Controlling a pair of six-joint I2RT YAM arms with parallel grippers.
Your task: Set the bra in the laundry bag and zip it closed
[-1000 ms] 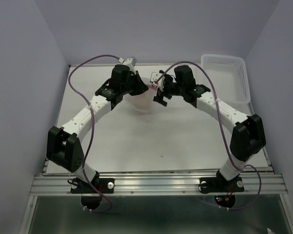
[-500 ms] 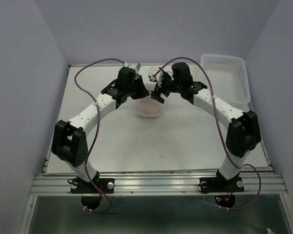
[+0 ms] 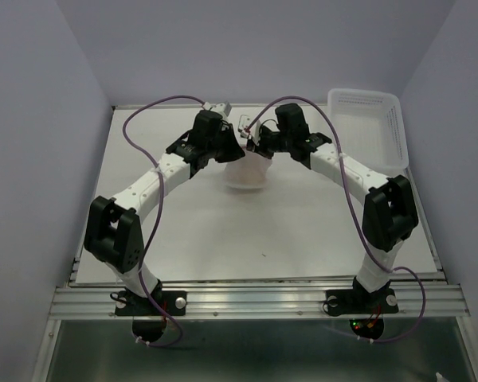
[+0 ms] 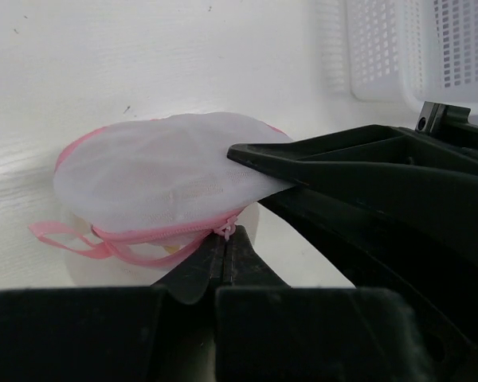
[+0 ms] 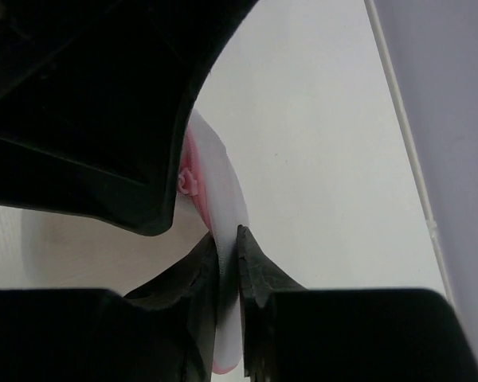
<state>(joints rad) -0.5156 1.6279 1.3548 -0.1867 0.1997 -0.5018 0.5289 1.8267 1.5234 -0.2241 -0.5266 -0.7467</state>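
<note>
I will pull my left gripper along the zipper rim next, toward the pink loop and away from my right gripper, because the pull is still close to my right gripper.
The laundry bag [image 4: 155, 179] is a white mesh pouch with a pink zipper rim, held up over the table's far middle [image 3: 245, 171]. My left gripper [image 4: 225, 239] is shut on the pink zipper pull [image 4: 225, 230] at the bag's near edge. My right gripper [image 5: 227, 248] is shut on the bag's mesh edge [image 5: 217, 191], just beside the left one. From above, the left gripper [image 3: 229, 151] and right gripper [image 3: 260, 151] meet over the bag. The bra is hidden; only a faint peach tint shows through the mesh.
A rigid white perforated basket [image 3: 368, 127] stands at the table's back right corner, close behind the right arm, and shows in the left wrist view [image 4: 398, 48]. A pink loop [image 4: 64, 237] hangs from the bag's left side. Purple cables arch over both arms.
The right gripper has moved left onto the bag and shut on its mesh edge. The left gripper stayed shut on the zipper pull while its arm and the bag shifted slightly right.
</note>
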